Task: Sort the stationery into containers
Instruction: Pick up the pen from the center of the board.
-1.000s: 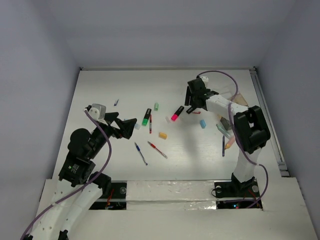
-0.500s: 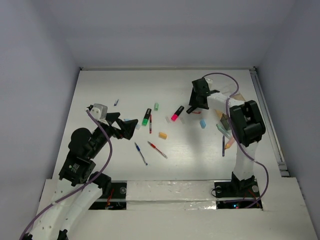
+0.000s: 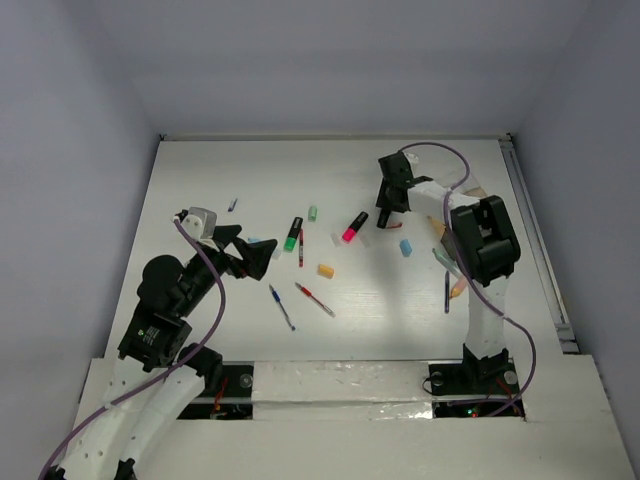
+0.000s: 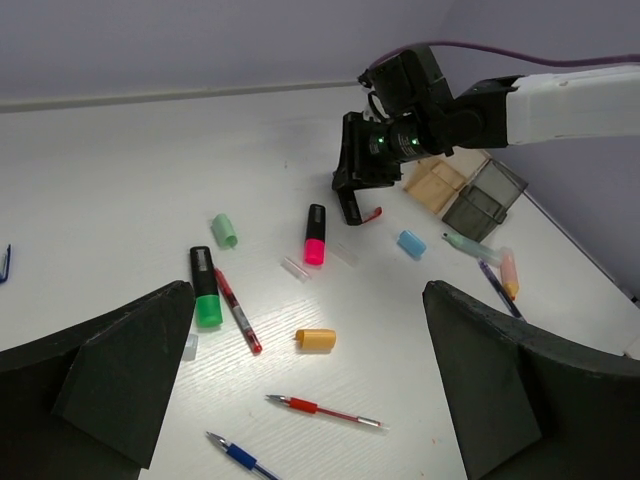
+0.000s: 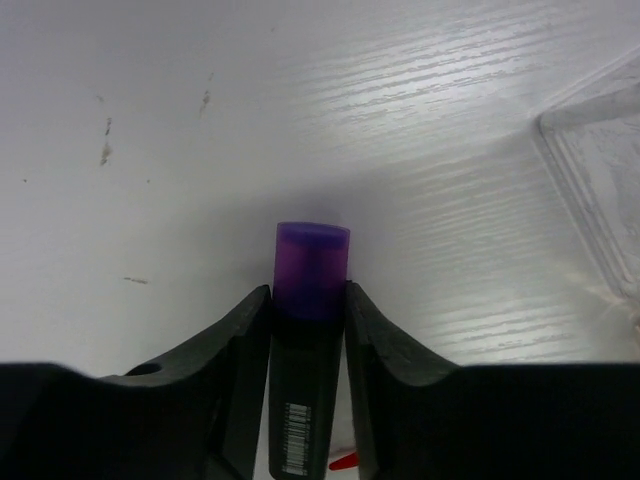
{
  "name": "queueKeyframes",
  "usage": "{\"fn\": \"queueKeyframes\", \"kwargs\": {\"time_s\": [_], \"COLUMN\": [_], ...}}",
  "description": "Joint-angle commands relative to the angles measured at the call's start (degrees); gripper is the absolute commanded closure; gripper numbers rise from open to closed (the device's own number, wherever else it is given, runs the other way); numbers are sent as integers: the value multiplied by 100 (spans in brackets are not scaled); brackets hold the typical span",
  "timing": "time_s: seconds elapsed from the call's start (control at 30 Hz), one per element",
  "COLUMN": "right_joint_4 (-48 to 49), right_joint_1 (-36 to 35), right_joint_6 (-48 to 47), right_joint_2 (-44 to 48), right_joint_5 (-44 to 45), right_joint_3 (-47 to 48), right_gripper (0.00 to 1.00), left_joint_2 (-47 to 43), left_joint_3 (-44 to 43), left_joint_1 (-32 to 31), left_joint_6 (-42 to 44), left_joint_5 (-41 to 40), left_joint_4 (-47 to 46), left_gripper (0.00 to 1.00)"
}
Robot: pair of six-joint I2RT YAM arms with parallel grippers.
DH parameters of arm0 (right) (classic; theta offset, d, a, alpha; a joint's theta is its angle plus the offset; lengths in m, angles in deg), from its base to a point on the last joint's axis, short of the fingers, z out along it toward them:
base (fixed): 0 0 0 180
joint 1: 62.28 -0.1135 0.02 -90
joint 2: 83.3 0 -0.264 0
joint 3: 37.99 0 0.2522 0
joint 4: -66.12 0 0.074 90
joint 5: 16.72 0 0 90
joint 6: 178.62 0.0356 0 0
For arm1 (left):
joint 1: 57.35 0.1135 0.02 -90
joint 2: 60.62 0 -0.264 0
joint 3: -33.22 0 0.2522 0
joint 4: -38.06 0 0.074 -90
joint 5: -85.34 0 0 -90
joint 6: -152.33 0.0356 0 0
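Note:
The highlighter hangs low beside the clear compartment (image 5: 605, 170), so I need to lift my right gripper, move it over there to the right in the top view, and let go.
My right gripper (image 5: 308, 295) is shut on a black highlighter with a purple cap (image 5: 312, 260), held just over the table at the back right (image 3: 383, 212); it also shows in the left wrist view (image 4: 352, 205). My left gripper (image 4: 310, 400) is open and empty, above the left part of the table (image 3: 262, 255). Scattered between them lie a pink highlighter (image 3: 354, 227), a green highlighter (image 3: 293, 234), a red pen (image 3: 314, 299), a blue pen (image 3: 281, 306), an orange marker cap, a blue marker cap and a green marker cap. The clear compartment box (image 4: 435, 183) stands right of my right gripper.
A second red pen (image 4: 237, 312) lies beside the green highlighter. Several pens and markers (image 3: 447, 275) lie at the right near the right arm. A small blue item (image 3: 232, 204) lies at the far left. The box's clear corner (image 5: 600, 180) is right of my right gripper.
The right arm has folded in and its wrist has turned, the gripper shifting slightly left with the purple highlighter. The left arm has hardly moved.

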Motion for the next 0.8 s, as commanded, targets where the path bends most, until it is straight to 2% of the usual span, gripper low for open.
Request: {"fn": "queueKeyframes", "kwargs": {"time_s": [0.0, 0.07, 0.1, 0.23, 0.33, 0.43, 0.67, 0.77], "right_joint_4": [74, 74, 109, 503, 1116, 1776, 2034, 2043], "right_joint_1": [-187, -188, -249, -249, -249, -249, -13, 444], "right_joint_6": [76, 111, 137, 304, 471, 551, 287, 427], "right_joint_2": [-288, -350, -376, -255, 61, 773, 2118, 2488], "right_joint_5": [-153, -196, -214, -460, -548, -443, 883, 902], "right_joint_3": [338, 426, 435, 496, 348, -57, -909, -1295], "right_gripper": [65, 68, 75, 85, 86, 86, 87, 88], "left_joint_2": [-5, -14, -22, 4, 13, 48, 180, 162], "left_joint_3": [-217, -217, -217, -209, -209, -209, -226, -217], "left_joint_1": [-27, -27, -27, -27, -27, -27, -27, -27], "left_joint_6": [67, 75, 75, 84, 84, 75, 67, 75], "left_joint_5": [108, 99, 99, 99, 99, 117, 284, 301], "left_joint_4": [-286, -286, -277, -294, -294, -294, -268, -268], "left_gripper": [1, 1, 1, 1, 1, 1, 1, 1]}}
